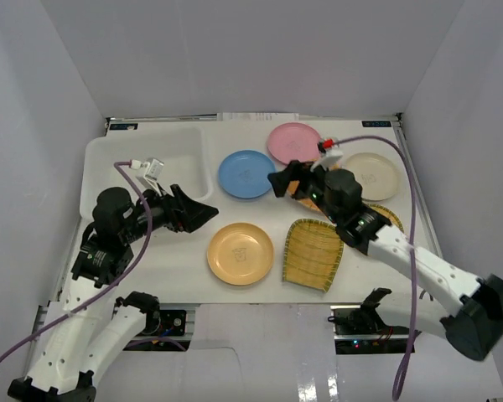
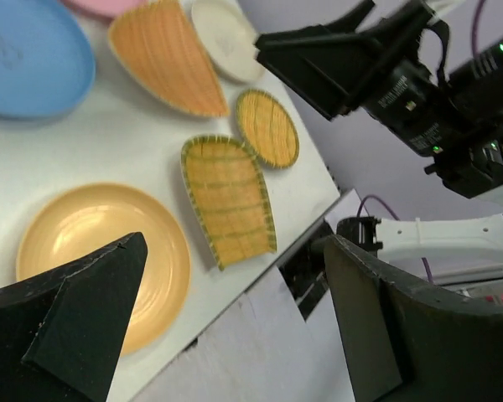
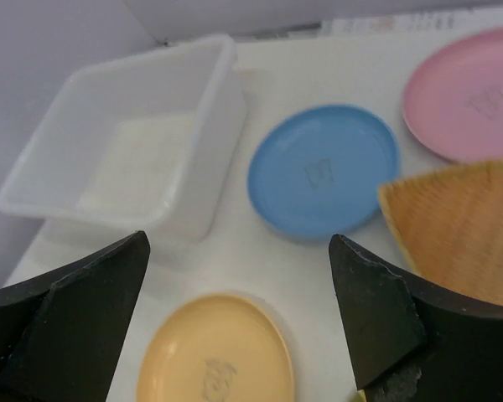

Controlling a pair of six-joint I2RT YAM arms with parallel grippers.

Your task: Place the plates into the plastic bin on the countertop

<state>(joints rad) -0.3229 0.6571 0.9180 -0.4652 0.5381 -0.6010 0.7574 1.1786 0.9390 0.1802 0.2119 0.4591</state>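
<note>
Next, my right gripper draws back and down onto the squarish dish's edge (image 1: 339, 254) by the round dish. That edge lies below and back of it, bordering bare tabletop.
The white plastic bin (image 1: 180, 159) stands empty at the back left of the countertop (image 1: 184, 251). The blue (image 1: 246, 174), pink (image 1: 292, 142), cream (image 1: 373, 176) and yellow-orange (image 1: 241, 253) plates lie on the white surface. The squarish yellow bamboo dish (image 1: 313, 253) lies at the front. The fan-shaped orange dish (image 1: 304, 203) is mostly hidden under my right gripper (image 1: 283, 180), which hovers open and empty beside the blue plate. My left gripper (image 1: 197, 211) is open and empty between the bin and the yellow-orange plate (image 2: 101, 243). The right wrist view shows the bin (image 3: 210, 167) and the blue plate (image 3: 323, 172).
A round bamboo dish (image 1: 391, 218) lies partly under my right arm. Pale grey walls enclose the surface on three sides. The table's front edge runs just below the yellow-orange plate and the squarish dish (image 2: 226, 201).
</note>
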